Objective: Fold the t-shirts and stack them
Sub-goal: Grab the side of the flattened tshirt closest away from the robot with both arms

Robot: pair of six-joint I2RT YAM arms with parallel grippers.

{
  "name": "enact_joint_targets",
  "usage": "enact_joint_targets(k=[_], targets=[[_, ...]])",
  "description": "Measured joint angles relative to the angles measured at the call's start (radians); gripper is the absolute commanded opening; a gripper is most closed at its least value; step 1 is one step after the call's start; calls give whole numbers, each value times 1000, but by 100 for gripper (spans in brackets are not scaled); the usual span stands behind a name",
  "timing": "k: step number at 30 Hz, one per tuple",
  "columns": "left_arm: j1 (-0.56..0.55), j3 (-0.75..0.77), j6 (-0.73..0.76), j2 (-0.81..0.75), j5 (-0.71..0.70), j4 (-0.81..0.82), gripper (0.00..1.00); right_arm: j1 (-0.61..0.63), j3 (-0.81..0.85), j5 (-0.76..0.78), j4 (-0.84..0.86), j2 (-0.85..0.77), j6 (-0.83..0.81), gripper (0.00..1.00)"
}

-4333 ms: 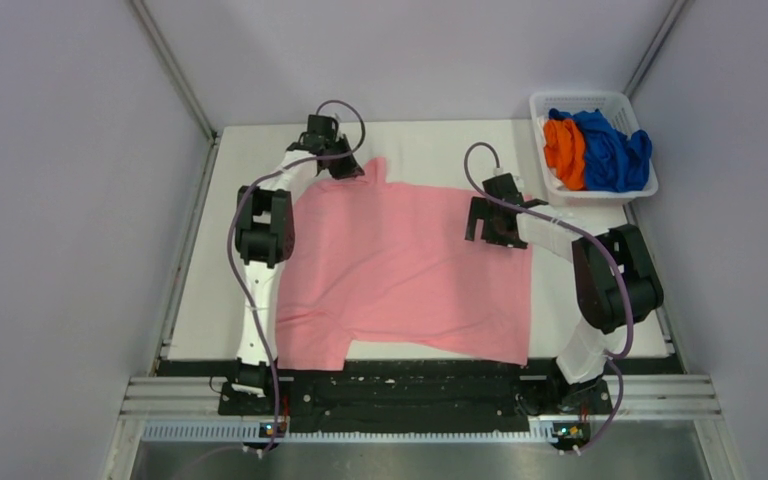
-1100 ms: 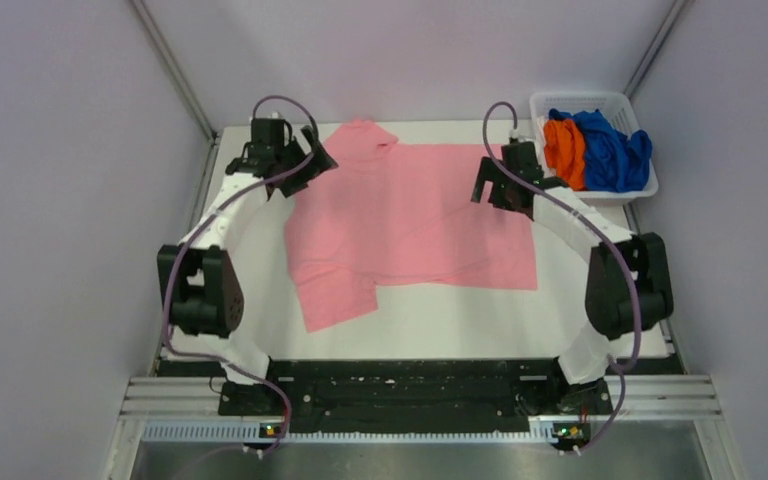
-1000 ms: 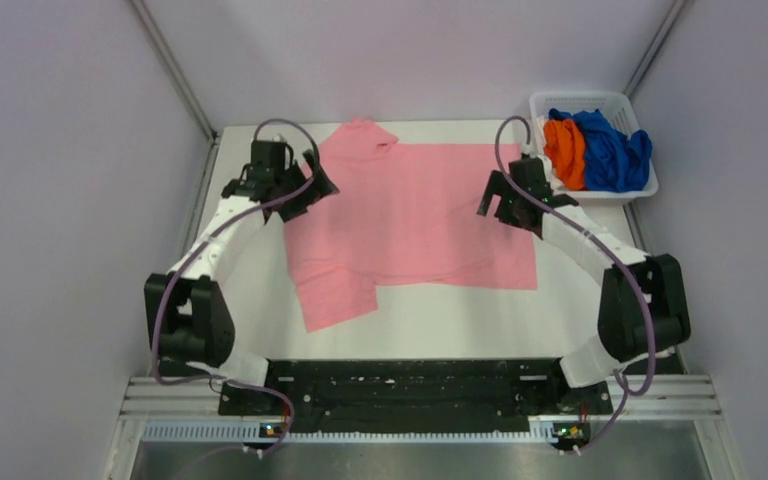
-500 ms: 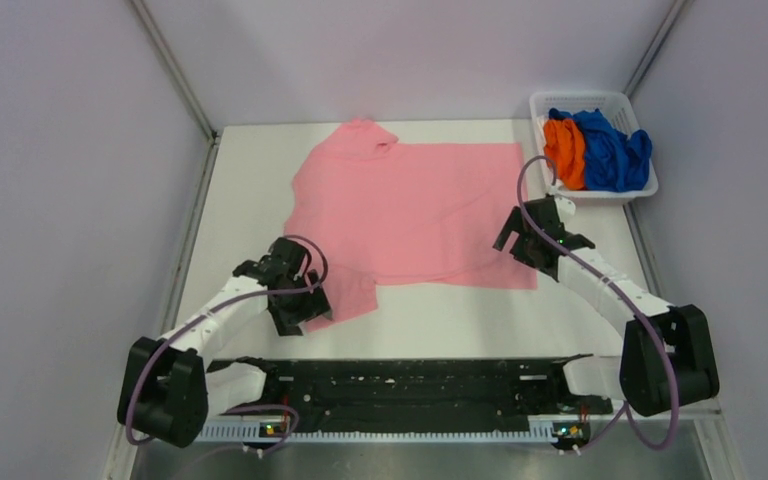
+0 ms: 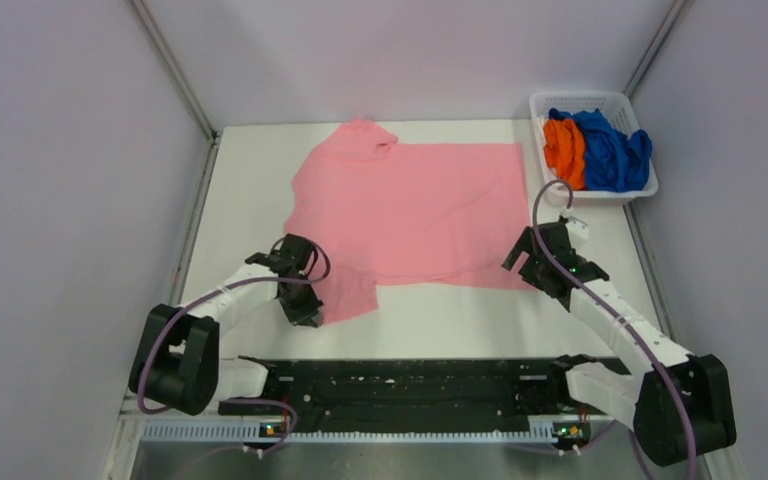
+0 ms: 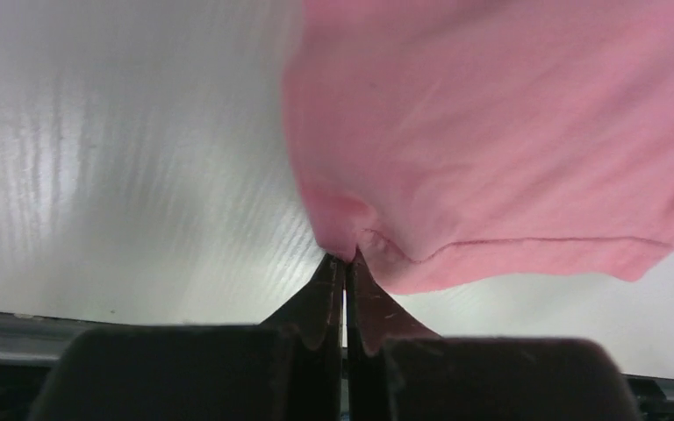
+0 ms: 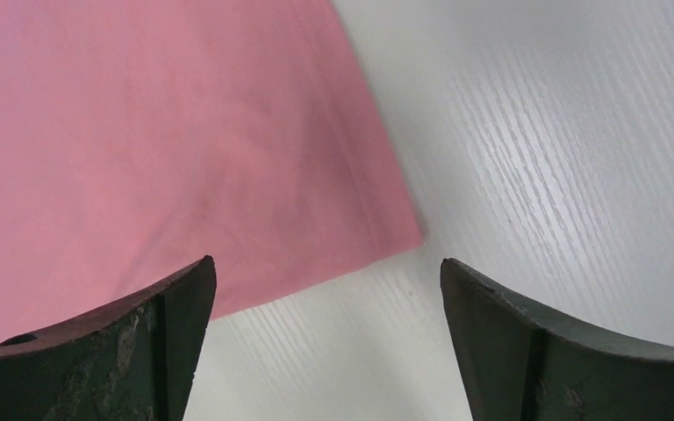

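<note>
The light pink t-shirt's near hem corner (image 5: 524, 284) (image 7: 388, 237) lies flat between the open fingers of my right gripper. I will move that gripper down onto the corner next and close it.
The light pink t-shirt (image 5: 410, 210) lies spread on the white table, its collar end at the far left and one sleeve flap hanging toward the near left. My left gripper (image 5: 305, 312) is shut on the edge of that near-left sleeve (image 6: 377, 246). My right gripper (image 5: 538, 272) is open and empty just above the shirt's near right corner (image 7: 395, 230). The orange t-shirt (image 5: 564, 150) and the royal blue t-shirt (image 5: 612, 150) lie bunched in the white basket (image 5: 592, 194).
The basket stands at the table's far right corner. Grey walls close in the table on the left, back and right. A black rail (image 5: 410, 385) runs along the near edge by the arm bases.
Both arms have swung from the shirt's far corners to its near edge. The left gripper has closed on the near-left sleeve. The shirt sits farther back than at first.
</note>
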Motion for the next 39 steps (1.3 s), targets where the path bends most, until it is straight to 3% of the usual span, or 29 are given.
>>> enact_joint_targets(k=[6,10,16,18,23,29,32,39], targets=[[0,-4,6,-1,44,64,0,-2,-36,16,-115,-111,100,85],[0,-28,13,-32,63,96,0,-2,-84,17,-146,-135,157,73],[0,-47,27,-55,89,102,0,-3,-135,10,-44,-40,190,53],[-1,-52,28,-63,93,94,0,-3,-131,13,8,6,196,39],[-7,-79,26,-99,116,63,0,-4,-135,13,113,56,208,34],[-13,-122,10,-172,131,19,0,-4,-136,27,179,96,216,15],[-14,-141,-2,-209,145,1,0,-4,-137,32,185,102,216,0],[-41,-171,-33,-322,215,-62,0,-4,-156,21,74,17,214,0]])
